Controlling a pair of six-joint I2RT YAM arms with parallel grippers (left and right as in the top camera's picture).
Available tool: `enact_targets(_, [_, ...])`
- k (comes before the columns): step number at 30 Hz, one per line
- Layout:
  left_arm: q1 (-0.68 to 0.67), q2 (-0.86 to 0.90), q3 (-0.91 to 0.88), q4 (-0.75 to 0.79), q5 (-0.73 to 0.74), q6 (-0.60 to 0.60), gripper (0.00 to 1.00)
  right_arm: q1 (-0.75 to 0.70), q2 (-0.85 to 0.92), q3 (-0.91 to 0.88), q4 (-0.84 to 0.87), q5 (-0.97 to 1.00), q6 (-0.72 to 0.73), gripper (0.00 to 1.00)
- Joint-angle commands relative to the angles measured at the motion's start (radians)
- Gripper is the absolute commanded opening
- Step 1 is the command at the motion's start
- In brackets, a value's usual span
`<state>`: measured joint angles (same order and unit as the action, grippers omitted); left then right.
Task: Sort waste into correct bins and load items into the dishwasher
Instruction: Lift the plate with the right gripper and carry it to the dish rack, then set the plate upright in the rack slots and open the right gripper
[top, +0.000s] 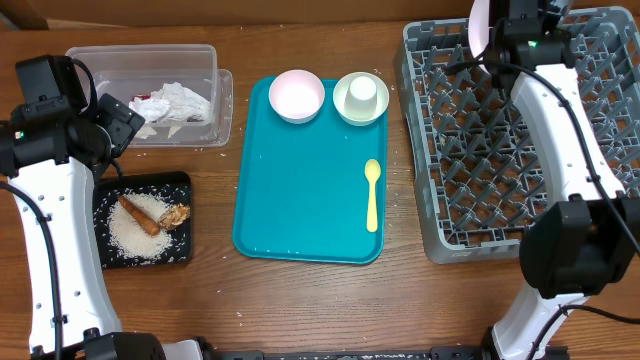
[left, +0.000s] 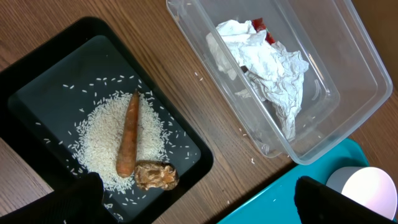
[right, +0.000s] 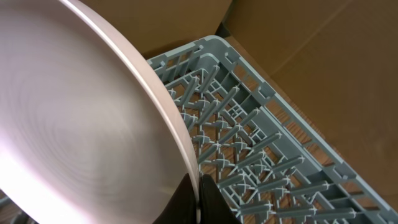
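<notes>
Next, my right gripper lowers the plate (top: 481, 25) to sit among the rack's upright wires and releases its rim, as it already hangs on edge over them.
My right gripper (right: 198, 199) is shut on the rim of the pale pink plate (right: 81, 118) and holds it on edge over the far left corner of the grey dish rack (top: 520, 140); the plate (top: 481, 25) shows as a sliver in the overhead view. My left gripper (left: 196, 199) is open and empty above the table between the black tray (left: 37, 81) and the clear tub (left: 348, 68). The tub holds the white napkin (left: 267, 68) and the red wrapper (left: 260, 25). The black tray holds the rice (left: 99, 140), carrot stick (left: 129, 134) and brown chunk (left: 157, 175). The pink bowl (top: 297, 94), the whitish bowl (top: 343, 105) with the white cup (top: 361, 93) in it, and the yellow spoon (top: 372, 193) sit on the teal tray (top: 300, 190).
Stray rice grains lie on the wood around the tub and the black tray. Brown cardboard walls (right: 323, 50) stand behind the rack. The rack's upright pegs (right: 249, 149) sit just below the plate.
</notes>
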<state>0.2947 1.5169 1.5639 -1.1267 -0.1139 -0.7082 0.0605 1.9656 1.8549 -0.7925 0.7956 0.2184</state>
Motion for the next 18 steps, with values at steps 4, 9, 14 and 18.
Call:
enact_targets(4, [0.0, 0.004, 0.002, 0.001, -0.017, -0.018, 1.0, -0.001, 0.017, 0.0, 0.019, 0.038, -0.037, 0.04])
enact_targets(9, [0.0, 0.004, 0.002, 0.001, -0.016, -0.018, 1.0, -0.003, 0.049, -0.002, 0.021, 0.042, -0.038, 0.04])
enact_targets(14, [0.0, 0.004, 0.002, 0.001, -0.016, -0.018, 1.0, -0.003, 0.07, -0.003, 0.02, 0.042, -0.04, 0.04])
enact_targets(18, [0.0, 0.004, 0.002, 0.001, -0.016, -0.018, 1.0, -0.002, 0.073, -0.003, 0.021, 0.042, -0.04, 0.04])
